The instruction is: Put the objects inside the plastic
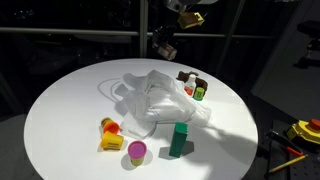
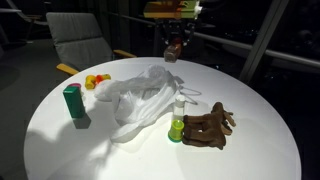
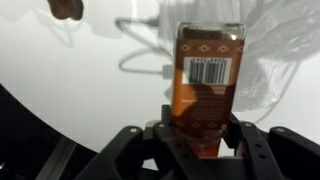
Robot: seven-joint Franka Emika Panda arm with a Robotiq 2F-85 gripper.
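My gripper still holds the orange-brown bottle well above the plastic, so next it should lower the bottle onto the middle of the crumpled plastic (image 1: 167, 99) (image 3: 270, 48).
My gripper (image 1: 165, 45) (image 2: 175, 48) hangs high over the far side of the round white table, shut on a small orange-brown bottle (image 3: 208, 70) with a barcode label; in the wrist view the jaws (image 3: 200, 135) clamp its lower end. The plastic (image 1: 160, 100) (image 2: 145, 100) (image 3: 285, 60) lies crumpled mid-table, below and in front of the gripper, its handle loops spread out. On the table stand a green block (image 1: 179, 140) (image 2: 73, 100), a magenta cup (image 1: 136, 151), a yellow-orange piece (image 1: 110, 135) (image 2: 95, 82), a brown plush (image 2: 208, 127) and a small green bottle (image 1: 199, 92) (image 2: 177, 122).
The table (image 1: 60, 110) is round, and its edge drops off all around. A grey chair (image 2: 75, 40) stands behind it. Yellow and black tools (image 1: 300, 130) lie off to one side, beyond the table. Dark window frames rise behind the arm.
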